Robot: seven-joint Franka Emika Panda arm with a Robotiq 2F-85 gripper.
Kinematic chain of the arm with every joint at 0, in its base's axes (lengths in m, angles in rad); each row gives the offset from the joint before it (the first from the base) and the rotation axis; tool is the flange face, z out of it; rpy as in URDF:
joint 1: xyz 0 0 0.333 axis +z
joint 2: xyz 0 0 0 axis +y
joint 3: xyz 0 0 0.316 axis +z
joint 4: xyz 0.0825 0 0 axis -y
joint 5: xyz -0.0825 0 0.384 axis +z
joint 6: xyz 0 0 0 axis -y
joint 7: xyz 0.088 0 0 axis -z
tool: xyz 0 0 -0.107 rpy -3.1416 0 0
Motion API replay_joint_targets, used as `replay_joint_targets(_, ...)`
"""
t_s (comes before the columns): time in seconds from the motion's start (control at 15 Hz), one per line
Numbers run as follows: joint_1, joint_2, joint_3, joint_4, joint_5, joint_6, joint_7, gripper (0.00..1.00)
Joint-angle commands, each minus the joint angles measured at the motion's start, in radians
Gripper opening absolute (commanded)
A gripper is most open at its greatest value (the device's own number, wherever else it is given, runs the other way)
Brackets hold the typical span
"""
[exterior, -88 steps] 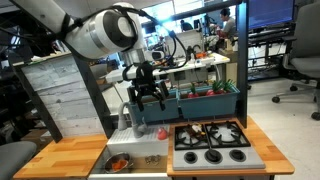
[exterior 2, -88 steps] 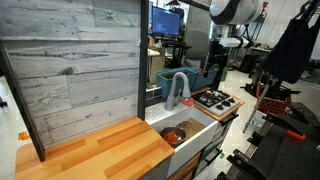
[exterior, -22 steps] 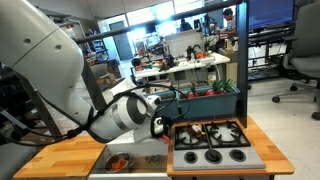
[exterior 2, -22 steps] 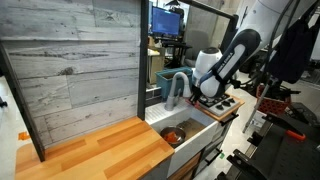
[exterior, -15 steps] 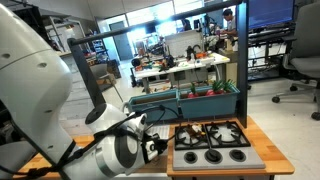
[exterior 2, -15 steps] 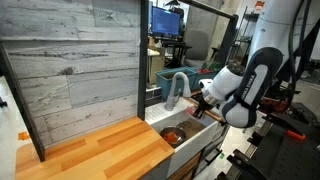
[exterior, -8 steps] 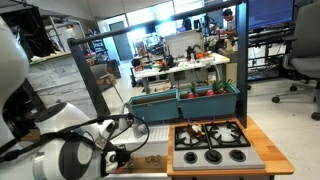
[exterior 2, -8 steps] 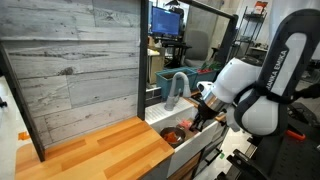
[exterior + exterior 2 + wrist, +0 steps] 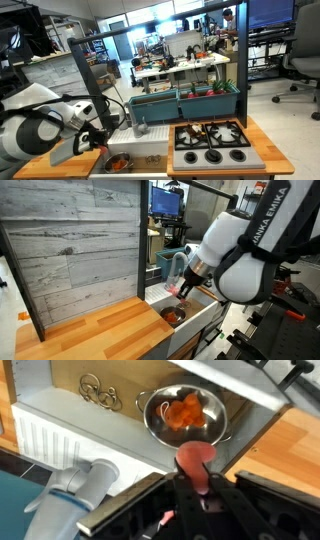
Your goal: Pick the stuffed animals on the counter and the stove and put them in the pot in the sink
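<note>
My gripper will next carry the reddish-pink stuffed animal [image 9: 195,456] away from the grey faucet and over the pot's opening [image 9: 186,415], and then I will release it.
My gripper [image 9: 193,473] is shut on a reddish-pink stuffed animal [image 9: 195,456] whose soft end sticks out past the fingers. It hangs above the sink [image 9: 70,415], just off the rim of the silver pot [image 9: 160,430]. An orange-red stuffed animal [image 9: 185,410] lies inside that pot. In both exterior views the gripper [image 9: 97,143] [image 9: 178,288] hovers over the sink [image 9: 150,158] near the pot [image 9: 118,162] [image 9: 172,313]. The silver stove with black grates [image 9: 210,145] has a brown toy on it. The wooden counter [image 9: 100,330] lies beside the sink.
The grey faucet [image 9: 176,264] [image 9: 80,488] rises close to the gripper. A teal planter box [image 9: 185,101] runs behind sink and stove. A weathered grey plank panel [image 9: 70,240] stands behind the counter. The arm's bulky body [image 9: 35,125] looms over the counter's left part.
The arm has swung from the stove side across to above the sink, carrying the reddish-pink toy. The gripper has gone from open to shut.
</note>
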Motion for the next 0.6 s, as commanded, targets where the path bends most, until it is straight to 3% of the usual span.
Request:
replay_joint_targets(0.0,0.156,0.131,-0.136,0.193,0.125,-0.107,0.055,0.03)
replay_joint_targets(0.13,0.215,0.171,-0.186,0.237,0.134,-0.169,0.099,0.03)
replay_joint_targets(0.27,0.304,0.185,-0.261,0.228,0.132,-0.316,0.166,0.03)
replay_joint_targets(0.53,0.288,0.105,-0.232,0.175,-0.004,-0.571,0.194,0.03)
